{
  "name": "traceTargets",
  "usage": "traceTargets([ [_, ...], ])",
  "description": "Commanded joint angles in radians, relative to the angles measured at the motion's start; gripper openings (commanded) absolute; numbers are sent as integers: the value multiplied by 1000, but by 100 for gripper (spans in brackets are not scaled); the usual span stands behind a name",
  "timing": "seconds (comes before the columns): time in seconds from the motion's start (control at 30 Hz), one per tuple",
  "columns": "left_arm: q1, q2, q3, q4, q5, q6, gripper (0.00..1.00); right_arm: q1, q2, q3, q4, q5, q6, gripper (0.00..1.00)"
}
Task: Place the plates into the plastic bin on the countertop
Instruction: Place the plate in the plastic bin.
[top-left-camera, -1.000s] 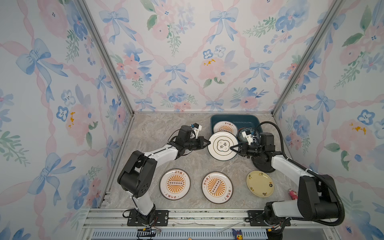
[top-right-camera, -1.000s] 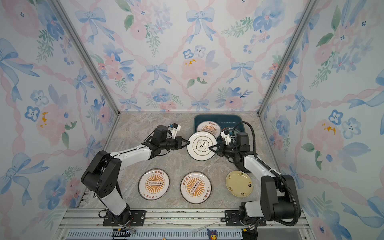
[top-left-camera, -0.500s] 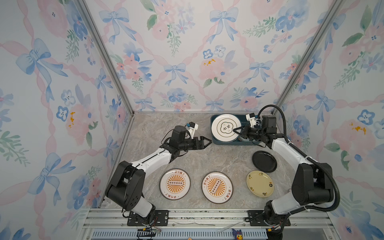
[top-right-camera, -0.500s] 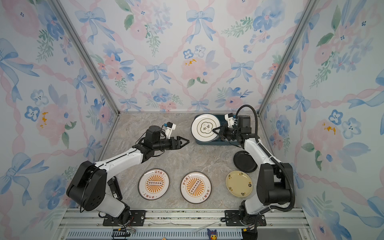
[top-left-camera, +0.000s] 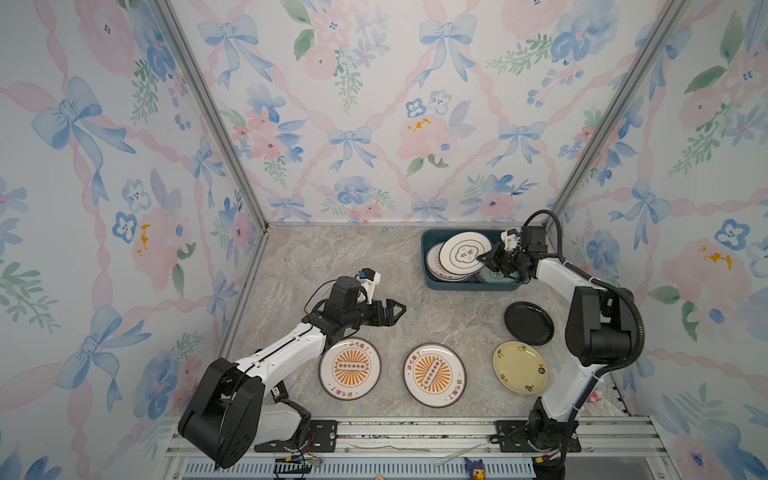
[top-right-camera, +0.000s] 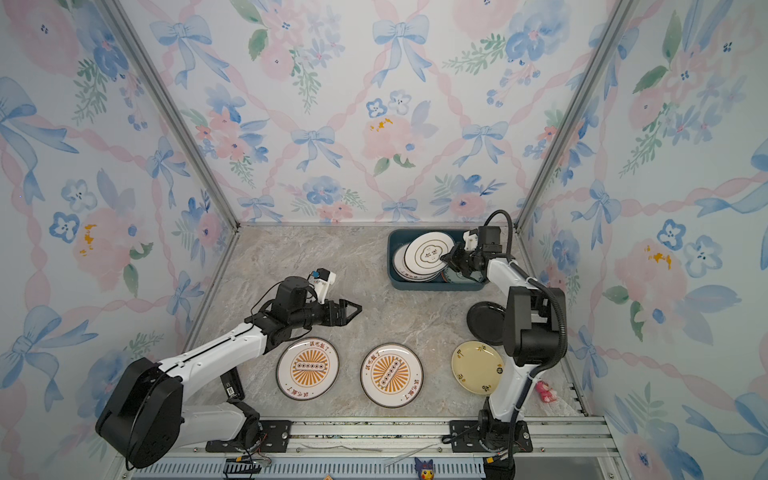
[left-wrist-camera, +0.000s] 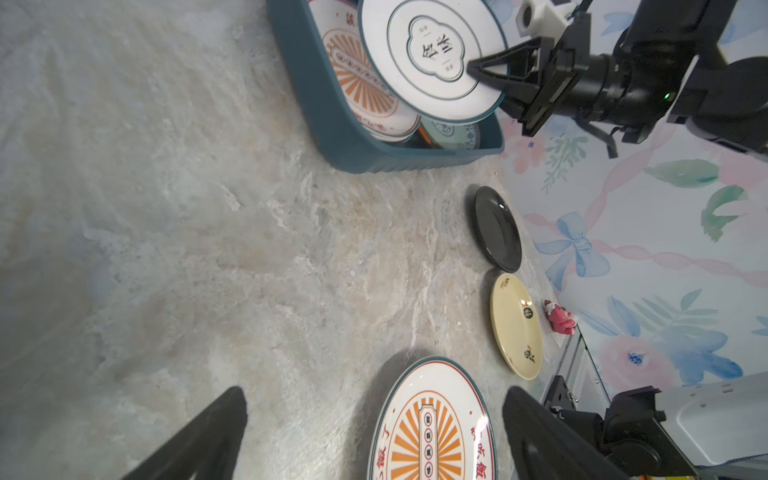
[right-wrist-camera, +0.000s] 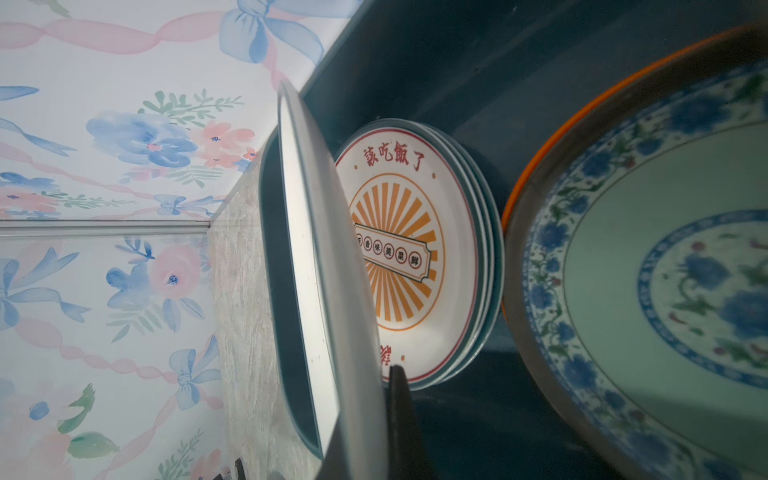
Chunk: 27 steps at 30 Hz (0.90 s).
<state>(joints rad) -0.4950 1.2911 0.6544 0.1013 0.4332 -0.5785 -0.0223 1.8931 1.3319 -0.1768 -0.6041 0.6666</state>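
Next, my right gripper lowers into the plastic bin, brings the white plate onto the sunburst plate stack and releases it, since it still hangs tilted above.
My right gripper (top-left-camera: 484, 258) is shut on the rim of a white plate with a green emblem (top-left-camera: 464, 252), held tilted over the plastic bin (top-left-camera: 432, 282) at the back right. In the right wrist view that plate (right-wrist-camera: 316, 249) stands edge-on above a stack of sunburst plates (right-wrist-camera: 415, 249) and a blue-floral plate (right-wrist-camera: 665, 270) in the bin. My left gripper (top-left-camera: 397, 309) hangs open and empty over the middle of the countertop (top-left-camera: 332, 257). Two sunburst plates (top-left-camera: 350, 368) (top-left-camera: 434, 375), a pale yellow plate (top-left-camera: 520, 367) and a black plate (top-left-camera: 528, 323) lie on the countertop.
A small pink toy (top-right-camera: 545, 391) lies at the front right corner. An aluminium rail (top-left-camera: 415, 428) runs along the front edge, and flowered walls close in the back and both sides. The right arm's elbow stands over the black plate's right side.
The left gripper let go of the emblem plate, opened and drew back toward the front left. The right gripper carried the plate from mid-counter to over the bin.
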Motion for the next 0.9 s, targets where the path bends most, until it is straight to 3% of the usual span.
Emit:
traceTargets([
  [0.0, 5, -4, -28, 8, 0, 28, 98, 15, 38, 55, 5, 10, 32, 0],
  [0.37, 0, 48, -61, 60, 59, 38, 89, 34, 121, 87, 11, 26, 57, 0],
  [0.5, -8, 67, -64, 66, 62, 45, 89, 37, 136, 88, 3, 32, 57, 6],
  [0.73, -49, 128, -64, 83, 69, 56, 87, 38, 149, 87, -25, 55, 40, 37],
  [0.87, -79, 162, -64, 85, 65, 62, 87, 36, 143, 89, -51, 72, 21, 43],
])
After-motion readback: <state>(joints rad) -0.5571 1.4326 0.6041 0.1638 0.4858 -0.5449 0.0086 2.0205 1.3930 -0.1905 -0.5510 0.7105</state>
